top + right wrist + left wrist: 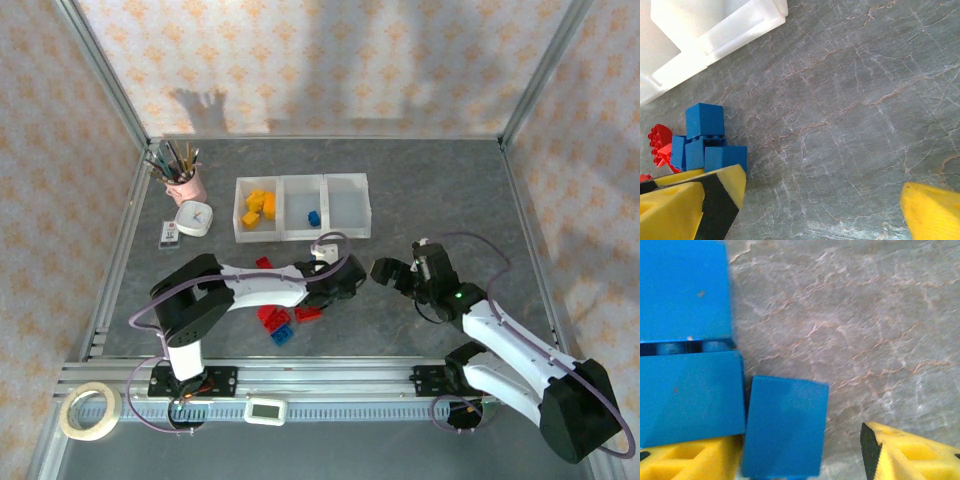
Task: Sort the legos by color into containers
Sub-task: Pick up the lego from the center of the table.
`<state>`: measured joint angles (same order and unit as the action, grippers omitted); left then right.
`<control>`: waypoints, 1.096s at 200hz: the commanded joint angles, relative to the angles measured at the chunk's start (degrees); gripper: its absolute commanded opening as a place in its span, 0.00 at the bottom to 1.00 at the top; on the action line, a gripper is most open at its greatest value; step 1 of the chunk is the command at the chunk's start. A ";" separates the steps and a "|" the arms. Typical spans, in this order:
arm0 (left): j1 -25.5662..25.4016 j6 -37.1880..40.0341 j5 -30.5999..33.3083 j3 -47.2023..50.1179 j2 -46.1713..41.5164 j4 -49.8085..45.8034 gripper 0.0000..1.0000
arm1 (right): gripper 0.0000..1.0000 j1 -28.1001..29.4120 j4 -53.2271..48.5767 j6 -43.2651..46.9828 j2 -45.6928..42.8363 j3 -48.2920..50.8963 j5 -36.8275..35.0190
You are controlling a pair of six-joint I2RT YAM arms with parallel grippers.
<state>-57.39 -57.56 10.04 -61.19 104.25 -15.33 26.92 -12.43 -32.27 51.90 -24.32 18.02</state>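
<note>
The single blue brick (785, 427) already has both open fingers of my left gripper at its sides, so I should keep that gripper low and close the fingers onto those sides next.
The containers (300, 207) stand in a row at the back: yellow legos (258, 208) lie in the left bin and one blue lego (314, 217) in the middle bin. Red legos (270, 315) and a blue one (283, 335) lie under my left arm. My left gripper (350, 280) is open and low over a cluster of blue bricks (685, 365). One blue brick (785, 425) sits between its fingers, against the left finger (690, 457) and clear of the right one (910, 455). My right gripper (822, 200) is open in the air above bare table, just right of the blue bricks (710, 140).
A pink cup of pens (183, 180), a small white clock (194, 218) and a small device (169, 235) stand at the back left. A tape roll (90, 410) lies at the near left corner. Frame posts border the table.
</note>
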 commanded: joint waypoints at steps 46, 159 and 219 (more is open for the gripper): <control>-0.28 1.29 6.22 -3.79 4.45 -2.51 0.54 | 1.00 -0.70 1.00 1.11 0.10 0.59 -0.36; -1.85 7.34 2.49 -4.86 1.17 -2.78 0.24 | 1.00 -0.90 0.79 1.58 1.89 -1.75 -0.31; -1.50 11.54 3.98 -4.15 -10.12 -3.88 0.24 | 1.00 -0.88 -0.39 3.42 2.93 -6.91 -0.15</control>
<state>-59.24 -49.23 11.16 -64.66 99.48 -16.95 26.41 -12.80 -30.57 54.28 -27.92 18.00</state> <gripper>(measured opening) 0.318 0.998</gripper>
